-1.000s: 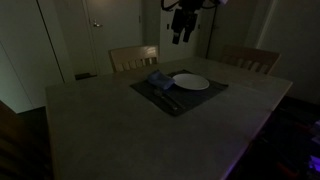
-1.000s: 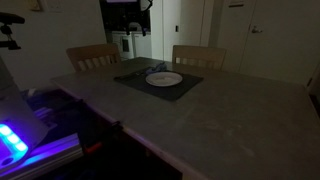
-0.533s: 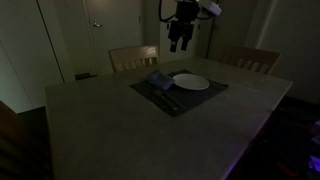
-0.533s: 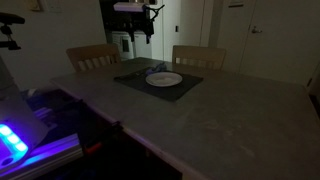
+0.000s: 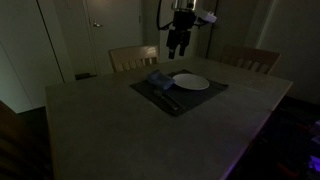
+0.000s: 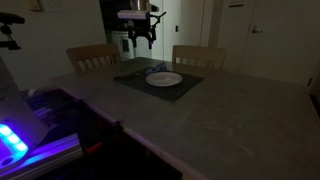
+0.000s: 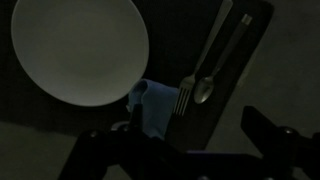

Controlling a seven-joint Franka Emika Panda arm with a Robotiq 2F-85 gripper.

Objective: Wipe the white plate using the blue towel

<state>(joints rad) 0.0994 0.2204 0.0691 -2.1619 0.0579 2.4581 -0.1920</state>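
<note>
I need to move my gripper left in the wrist view next, then lower it onto the blue towel's end by the mat's edge (image 7: 156,120).
The white plate (image 5: 190,82) lies on a dark placemat (image 5: 205,97) on the table, and it also shows in an exterior view (image 6: 165,79). The blue towel (image 5: 157,78) lies crumpled beside the plate on the mat. In the wrist view the plate (image 7: 80,52) is at the upper left and the towel (image 7: 150,107) is just below it. My gripper (image 5: 177,44) hangs open and empty well above the towel and plate; it also shows in an exterior view (image 6: 143,38). Its dark fingers frame the bottom of the wrist view (image 7: 185,150).
A fork (image 7: 188,92) and a spoon (image 7: 206,86) lie on the placemat (image 7: 240,60) next to the towel. Two wooden chairs (image 5: 133,57) (image 5: 250,59) stand behind the table (image 5: 120,125). The room is dim. Lit equipment (image 6: 20,140) sits near a table edge.
My gripper has moved down, staying above the towel and plate area. The plate and towel have not moved.
</note>
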